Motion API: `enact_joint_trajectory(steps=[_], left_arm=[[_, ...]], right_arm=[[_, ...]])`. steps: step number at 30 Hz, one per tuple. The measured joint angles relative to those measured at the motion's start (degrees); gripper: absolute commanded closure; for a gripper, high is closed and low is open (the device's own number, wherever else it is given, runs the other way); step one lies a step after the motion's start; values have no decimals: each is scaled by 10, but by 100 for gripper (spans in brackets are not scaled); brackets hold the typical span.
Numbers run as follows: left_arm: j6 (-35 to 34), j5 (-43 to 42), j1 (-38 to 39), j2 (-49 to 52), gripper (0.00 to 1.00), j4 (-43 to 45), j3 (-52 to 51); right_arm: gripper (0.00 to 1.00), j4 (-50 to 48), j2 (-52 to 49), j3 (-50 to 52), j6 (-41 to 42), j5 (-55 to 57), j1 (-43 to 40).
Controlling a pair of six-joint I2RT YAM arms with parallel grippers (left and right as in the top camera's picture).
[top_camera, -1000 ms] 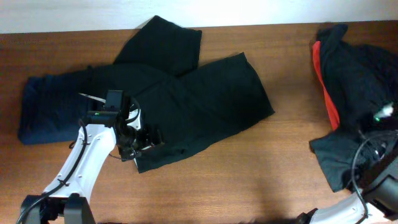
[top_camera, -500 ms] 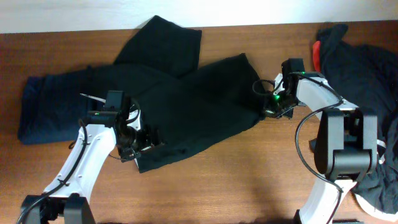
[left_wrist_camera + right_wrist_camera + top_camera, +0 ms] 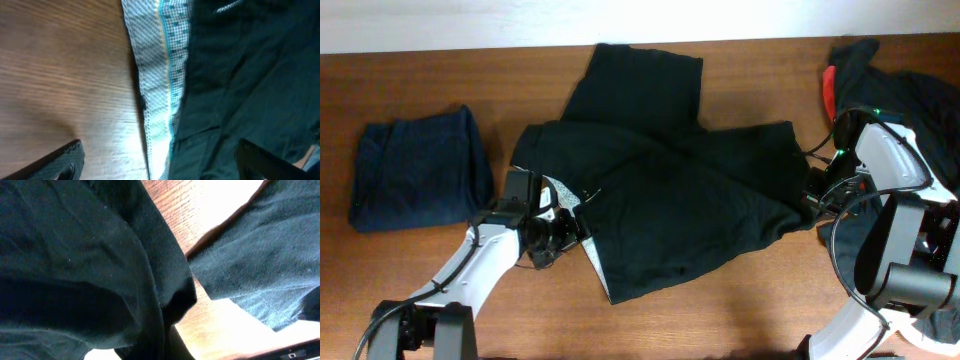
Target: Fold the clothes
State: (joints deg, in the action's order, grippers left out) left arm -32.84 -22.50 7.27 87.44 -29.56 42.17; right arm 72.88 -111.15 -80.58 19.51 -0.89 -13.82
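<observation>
My right gripper will sweep outward and to the left in the overhead view, toward the garment's far flap (image 3: pixel 684 72), and let go, because the held end sticks out sideways.
A large black garment (image 3: pixel 690 210) lies spread across the middle of the table. Its left edge shows a pale checked trim (image 3: pixel 565 200). My left gripper (image 3: pixel 558 230) is at that edge. In the left wrist view its fingers (image 3: pixel 159 147) are wide apart, with the checked trim (image 3: pixel 160 85) and black cloth (image 3: pixel 240 75) lying between them. My right gripper (image 3: pixel 817 197) is at the garment's right edge. In the right wrist view black cloth (image 3: pixel 75 255) bunches down into the jaws (image 3: pixel 165 347), which are hidden by it.
A folded dark blue garment (image 3: pixel 415 175) lies at the far left. A pile of black clothes (image 3: pixel 900 110) with a red one (image 3: pixel 830 90) fills the right end; part of it shows in the right wrist view (image 3: pixel 250 265). The wooden table (image 3: pixel 720 320) ends at the pale back wall.
The black garment has slid to the right, uncovering the folded blue garment. My right gripper moved right with the garment's edge. My left gripper moved a little right along it.
</observation>
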Motion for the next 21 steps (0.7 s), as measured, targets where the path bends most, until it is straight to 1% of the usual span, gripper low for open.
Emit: enact_joint_trajectory(steps=[2, 3, 4, 5, 6, 7, 9, 11, 13, 14, 16, 17, 18, 19, 20, 21], left_arm=[[-20, 0, 30, 1, 26, 30, -15], [-33, -1, 41, 3, 43, 35, -17], [-46, -1, 82, 12, 57, 62, -20], [-53, 0, 104, 23, 89, 85, -19], [-58, -3, 122, 36, 100, 99, -18], [-62, -5, 139, 53, 99, 109, -16], [-65, -17, 141, 68, 99, 109, -13], [-45, -12, 116, 70, 99, 57, 3], [4, 9, 48, 82, 99, -23, 43], [42, 16, -1, 92, 99, -70, 83], [93, 20, -86, 97, 99, -103, 188], [104, 20, -110, 97, 94, -107, 229], [113, 22, -133, 97, 81, -107, 269], [120, 28, -143, 96, 69, -115, 280], [124, 40, -151, 96, 63, -142, 282], [125, 52, -154, 98, 51, -174, 282]], right_arm=[[96, 1, 0, 0, 0, 0, 0], [96, 1, 0, 0, 0, 0, 0], [96, 2, 0, 0, 0, 0, 0], [96, 2, 0, 0, 0, 0, 0], [96, 2, 0, 0, 0, 0, 0], [96, 4, 0, 0, 0, 0, 0], [96, 9, 0, 0, 0, 0, 0], [96, 25, 0, 0, 0, -3, 2], [96, 31, 0, 0, 0, -23, 10], [96, 36, 0, 1, 0, -55, 28], [96, 31, 0, 1, 1, -106, 81], [96, 22, 0, 1, 3, -127, 112], [96, 10, 0, 1, 8, -138, 145], [96, 2, 0, 1, 13, -141, 170], [96, -5, 0, 1, 19, -136, 190], [96, -9, 0, 1, 23, -131, 199]])
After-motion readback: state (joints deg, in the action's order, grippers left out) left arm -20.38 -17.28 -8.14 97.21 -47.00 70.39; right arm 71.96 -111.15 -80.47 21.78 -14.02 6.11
